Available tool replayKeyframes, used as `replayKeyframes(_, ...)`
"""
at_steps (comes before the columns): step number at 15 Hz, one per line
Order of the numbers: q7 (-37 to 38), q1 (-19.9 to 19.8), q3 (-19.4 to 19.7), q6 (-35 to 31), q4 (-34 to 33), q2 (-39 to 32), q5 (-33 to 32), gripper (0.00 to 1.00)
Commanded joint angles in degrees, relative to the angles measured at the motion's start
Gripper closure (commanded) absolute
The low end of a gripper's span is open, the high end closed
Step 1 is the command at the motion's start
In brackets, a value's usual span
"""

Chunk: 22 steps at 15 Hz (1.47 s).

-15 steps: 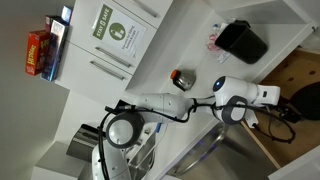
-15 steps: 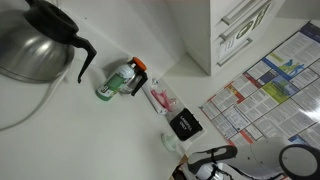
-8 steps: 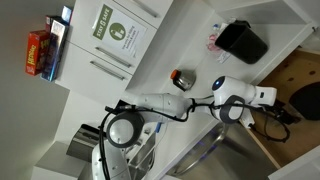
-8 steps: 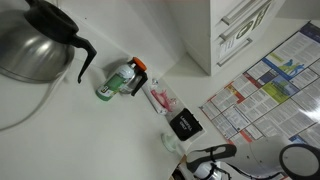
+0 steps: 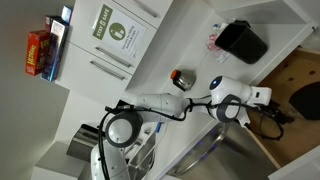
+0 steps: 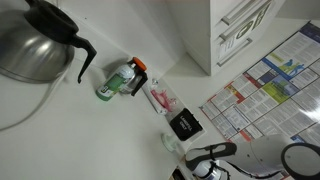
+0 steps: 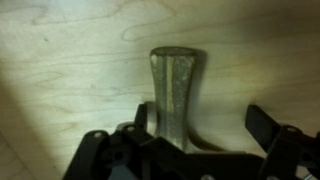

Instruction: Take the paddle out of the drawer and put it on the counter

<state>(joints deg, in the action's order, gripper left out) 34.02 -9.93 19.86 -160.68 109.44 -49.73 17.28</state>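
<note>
The gripper stays low over the bottom of the drawer next. It brings its open fingers together onto the black paddle's slim handle [image 7: 172, 113], because that handle already runs between them.
In the wrist view the paddle [image 7: 176, 95] lies on the light wooden floor of the drawer [image 7: 70, 60]. Only a flat dark strip of it shows, widening at its far end and running in between my jaws. My gripper [image 7: 202, 118] is open around it, the left finger [image 7: 141, 118] close against the strip and the right finger [image 7: 264, 120] well apart. In an exterior view my gripper [image 5: 268, 97] reaches from the white counter [image 5: 190, 45] over the open tan drawer [image 5: 300, 68].
A bulky black container [image 5: 243, 40] and a small round metal pot with an orange lid [image 5: 181, 77] stand on the counter near the arm. White cabinet doors with bar handles [image 5: 115, 55] are behind. A metal kettle [image 6: 35, 45], a bottle [image 6: 120, 80] and the black container [image 6: 185, 125] show in an exterior view.
The wrist and gripper have shifted slightly at the drawer. Nothing on the counter has moved.
</note>
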Motion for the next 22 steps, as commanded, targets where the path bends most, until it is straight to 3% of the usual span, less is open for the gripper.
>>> replayKeyframes(1,-0.23,0.07,0.43,3.07,1.44,2.24,-0.2,0.0)
replayKeyframes(2,-0.12,0.04,0.52,2.86,1.48,2.21,-0.13,0.25)
replayKeyframes(4,0.0,0.09,0.78,2.79,1.5,2.37,-0.17,0.34)
replayKeyframes(11,0.13,0.32,1.86,2.62,2.08,3.37,-0.52,0.9)
replayKeyframes(16,0.42,3.52,4.27,0.3,6.34,6.61,-2.13,0.92)
replayKeyframes(22,4.38,16.26,16.33,-4.15,15.11,14.03,-8.81,0.92)
